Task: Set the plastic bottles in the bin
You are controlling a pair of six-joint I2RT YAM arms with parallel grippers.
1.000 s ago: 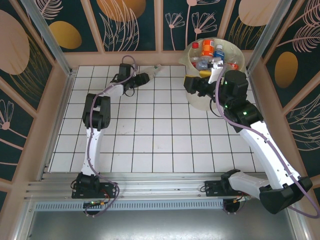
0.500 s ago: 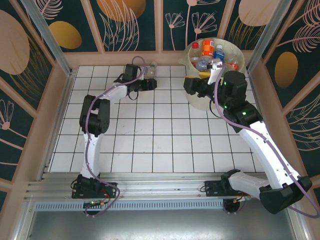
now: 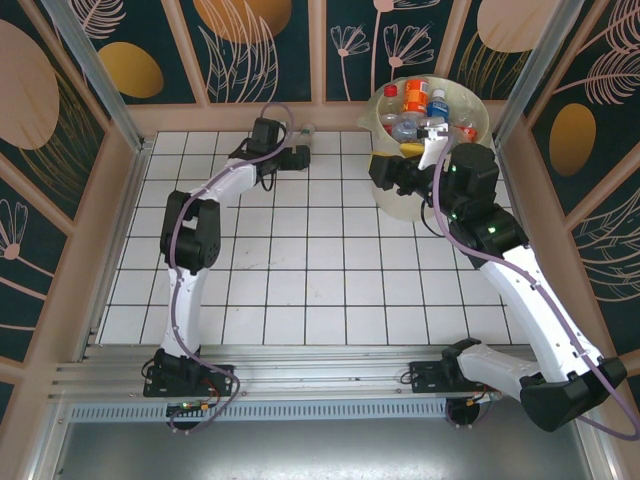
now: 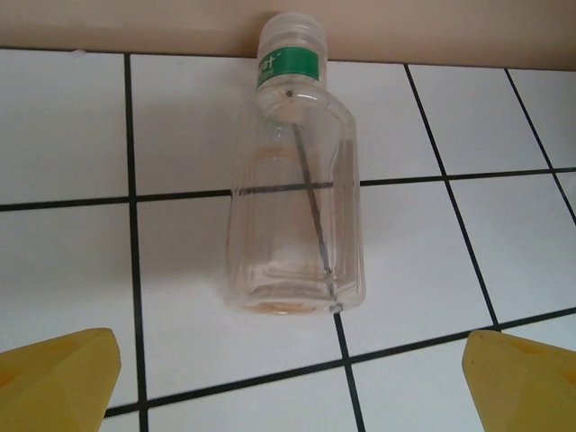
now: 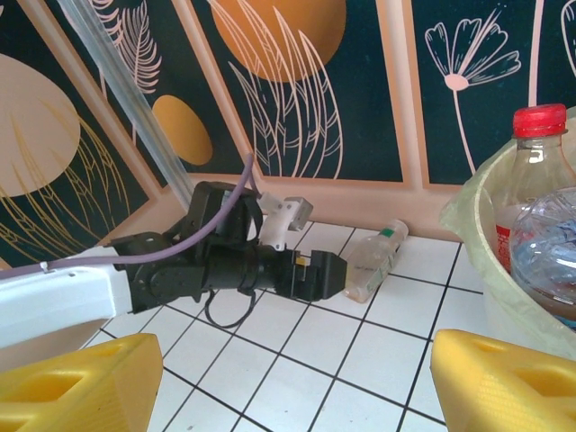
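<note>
The bottle's cap is against the back wall, so my left gripper will lower its open fingers to both sides of the bottle's base end (image 4: 294,286) below it and close.
A clear plastic bottle (image 4: 292,207) with a green label and pale cap lies on the white tiles, its cap against the back wall; it also shows as the bottle (image 3: 305,131) and the bottle (image 5: 373,259). My left gripper (image 4: 290,364) stands open just short of the bottle's base, not touching it, seen too as the left gripper (image 3: 297,156) and the left gripper (image 5: 329,275). The bin (image 3: 484,118) at the back right holds several bottles (image 3: 415,100). My right gripper (image 3: 378,170) hovers open and empty beside the bin's (image 5: 468,216) left wall.
A peach wall ledge (image 4: 432,31) runs right behind the lying bottle. The left arm's purple cable (image 5: 225,211) loops above its wrist. White tiled floor (image 3: 330,270) spreads in front of both arms.
My left gripper swung right along the back wall and opened wide. The bottle that lay slanted a second ago now lies straighter on the tiles. The right arm stayed put.
</note>
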